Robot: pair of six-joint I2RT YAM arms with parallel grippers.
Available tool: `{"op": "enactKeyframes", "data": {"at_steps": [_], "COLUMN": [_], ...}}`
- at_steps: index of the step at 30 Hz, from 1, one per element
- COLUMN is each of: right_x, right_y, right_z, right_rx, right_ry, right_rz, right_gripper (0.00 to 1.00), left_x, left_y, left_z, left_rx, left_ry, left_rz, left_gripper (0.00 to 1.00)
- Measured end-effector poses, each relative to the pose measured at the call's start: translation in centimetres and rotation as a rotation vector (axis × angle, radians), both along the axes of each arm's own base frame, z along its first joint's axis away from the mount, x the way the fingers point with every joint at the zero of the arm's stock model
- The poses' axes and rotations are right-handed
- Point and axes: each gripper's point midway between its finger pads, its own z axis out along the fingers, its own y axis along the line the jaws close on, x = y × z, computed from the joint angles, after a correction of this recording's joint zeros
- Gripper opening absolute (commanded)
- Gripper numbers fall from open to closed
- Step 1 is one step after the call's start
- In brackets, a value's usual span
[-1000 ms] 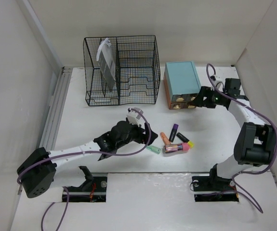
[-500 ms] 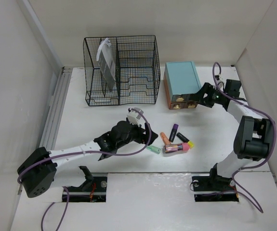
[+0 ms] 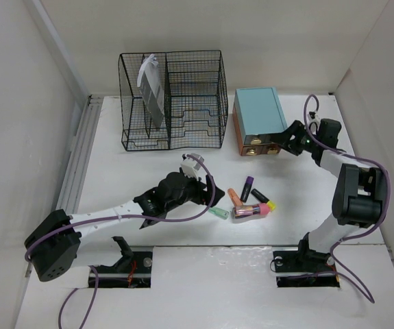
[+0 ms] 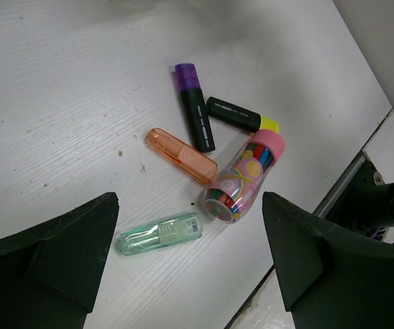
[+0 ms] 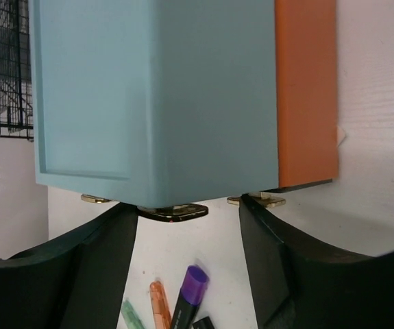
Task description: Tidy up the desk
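Note:
The pink tube's middle (image 3: 251, 211) (image 4: 244, 177) lies below my left gripper and to its right in the top view, so the gripper moves sideways next, turning and lowering onto it.
The white desk (image 3: 128, 171) holds a cluster of pens at front centre: a green highlighter (image 3: 218, 213), an orange one (image 3: 235, 197), a purple-capped black marker (image 3: 247, 187), a yellow-capped black marker (image 3: 265, 199) and a pink tube of coloured pens (image 3: 251, 211). My left gripper (image 3: 212, 199) is open above them; in the left wrist view the green highlighter (image 4: 161, 233) and the pink tube (image 4: 244, 178) lie between its fingers (image 4: 80, 240). My right gripper (image 3: 284, 141) is open at the front right corner of the teal-topped drawer box (image 3: 258, 113), a brass handle (image 5: 173, 212) between its jaws.
A black wire-mesh file rack (image 3: 173, 99) with a white and grey packet (image 3: 150, 89) stands at the back left. The drawer box has an orange side (image 5: 305, 89). White walls close in the left, back and right. The arm bases sit at the near edge.
My right wrist has shifted a little to the front beside the drawer box. The left arm and the pens have not moved.

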Motion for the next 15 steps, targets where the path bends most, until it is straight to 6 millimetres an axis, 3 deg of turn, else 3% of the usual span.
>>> {"op": "enactKeyframes", "data": {"at_steps": [7, 12, 15], "right_x": [0.04, -0.16, -0.45], "right_y": [0.29, 0.32, 0.36], "right_z": [0.14, 0.18, 0.20], "right_rx": [0.035, 0.043, 0.045], "right_ry": [-0.020, -0.042, -0.051], "right_rz": [-0.025, -0.043, -0.047], "right_gripper": [0.37, 0.27, 0.27], "left_x": [0.00, -0.12, -0.21], "left_y": [0.06, 0.04, 0.02], "left_z": [-0.05, -0.08, 0.08], "left_rx": [0.005, 0.008, 0.005], "left_ry": [-0.002, -0.003, -0.005], "left_rz": [0.000, -0.002, -0.005], "left_gripper": [0.83, 0.83, 0.83]}}
